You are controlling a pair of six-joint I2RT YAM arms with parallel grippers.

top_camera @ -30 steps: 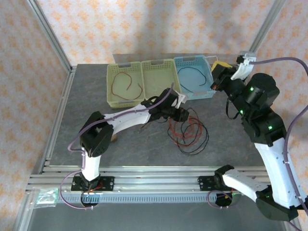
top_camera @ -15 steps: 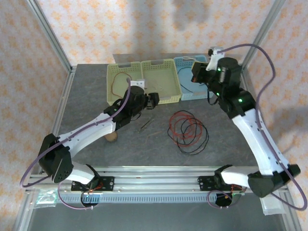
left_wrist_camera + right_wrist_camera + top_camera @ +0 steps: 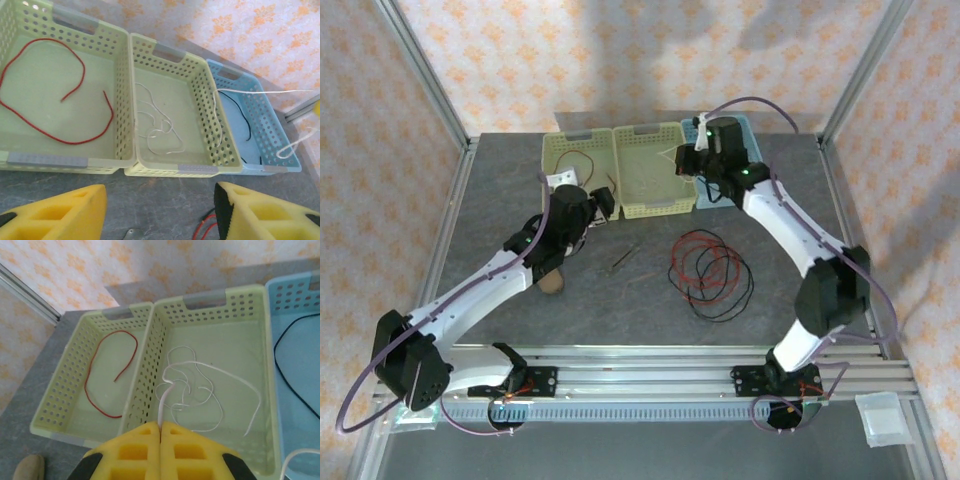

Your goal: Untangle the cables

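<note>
My right gripper will next go down to the middle basket's bottom below it, away from the blue basket, as the whitish cable's other end trails over the blue basket.
My right gripper (image 3: 160, 426) (image 3: 686, 162) hangs over the middle basket (image 3: 215, 297), shut on a whitish cable (image 3: 165, 395) with one end dangling above separate loose white loops (image 3: 200, 385) on the basket floor. Its other end trails over the blue basket (image 3: 280, 150). A red cable (image 3: 55, 100) lies in the left basket (image 3: 70, 161), a black one (image 3: 246, 122) in the blue basket. A tangle of red and black cables (image 3: 710, 272) lies on the table. My left gripper (image 3: 160, 212) (image 3: 603, 200) stands open and empty before the baskets' front walls.
A short dark stick (image 3: 623, 260) lies on the grey table left of the tangle. A small brown lump (image 3: 552, 282) sits under the left arm. Metal frame posts and patterned walls close the table's back and sides.
The left arm has swung from the tangle back toward the left basket, its jaws widening. The right arm has moved left from the blue basket to over the middle basket, carrying the white cable.
</note>
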